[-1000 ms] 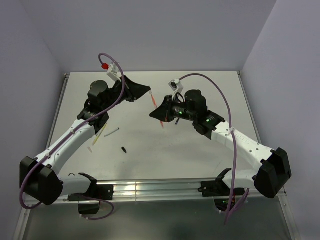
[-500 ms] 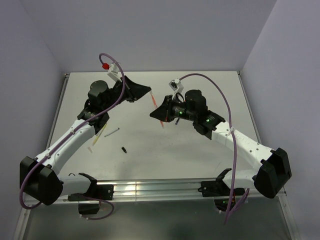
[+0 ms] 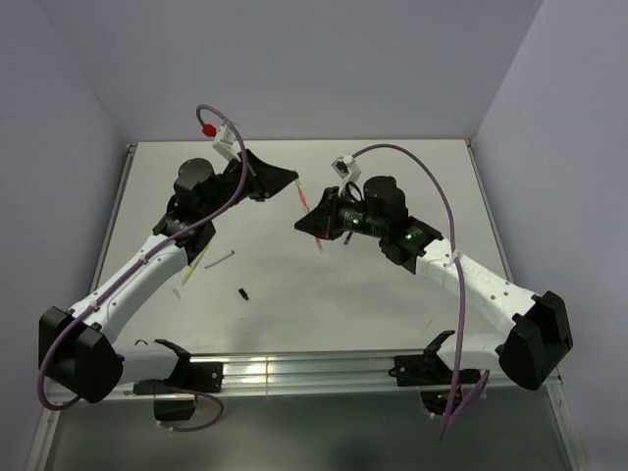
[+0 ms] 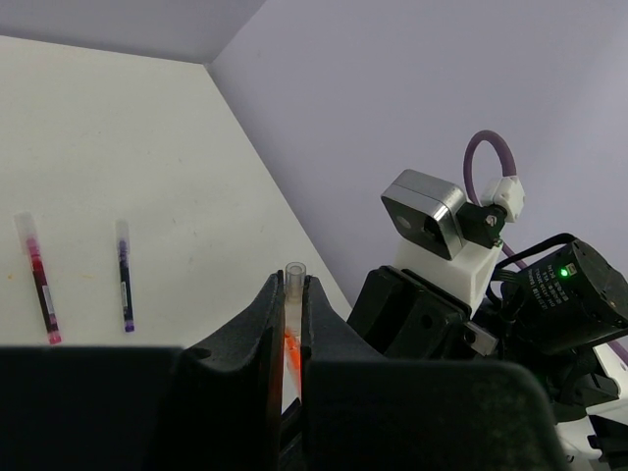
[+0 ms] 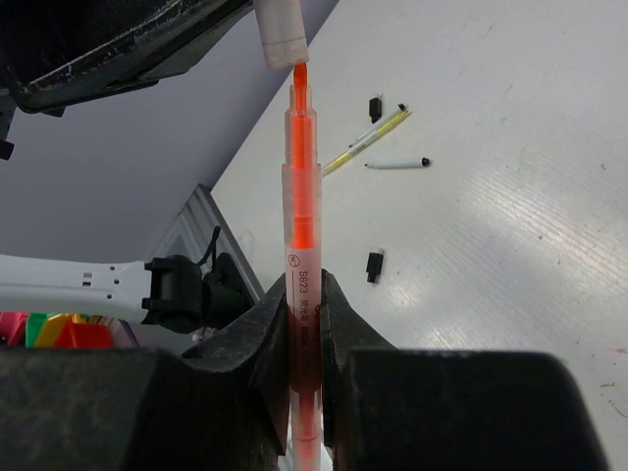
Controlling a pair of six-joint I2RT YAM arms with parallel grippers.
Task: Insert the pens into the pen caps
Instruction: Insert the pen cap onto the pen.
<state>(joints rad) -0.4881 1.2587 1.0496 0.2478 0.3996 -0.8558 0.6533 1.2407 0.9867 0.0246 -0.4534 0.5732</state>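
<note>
The orange pen's tip is barely in the cap, so my left gripper will next slide the cap on, to the right in the top view, then release it.
My right gripper [image 5: 304,294] is shut on an orange pen [image 5: 302,226] and holds it up off the table, with the tip pointing at my left gripper [image 4: 292,280]. That gripper is shut on a whitish-clear pen cap [image 4: 293,283]. The pen's tip sits right at the mouth of the cap [image 5: 281,34], and orange shows between the left jaws. From above, the two grippers [image 3: 291,181] [image 3: 302,224] meet over the table's middle, joined by the orange pen [image 3: 302,200].
A yellow pen [image 5: 368,140], a white pen with a black tip [image 5: 395,164] and two small black caps [image 5: 375,106] [image 5: 373,265] lie on the table in front of the left arm. A red pen [image 4: 39,285] and a purple pen [image 4: 124,285] lie farther off.
</note>
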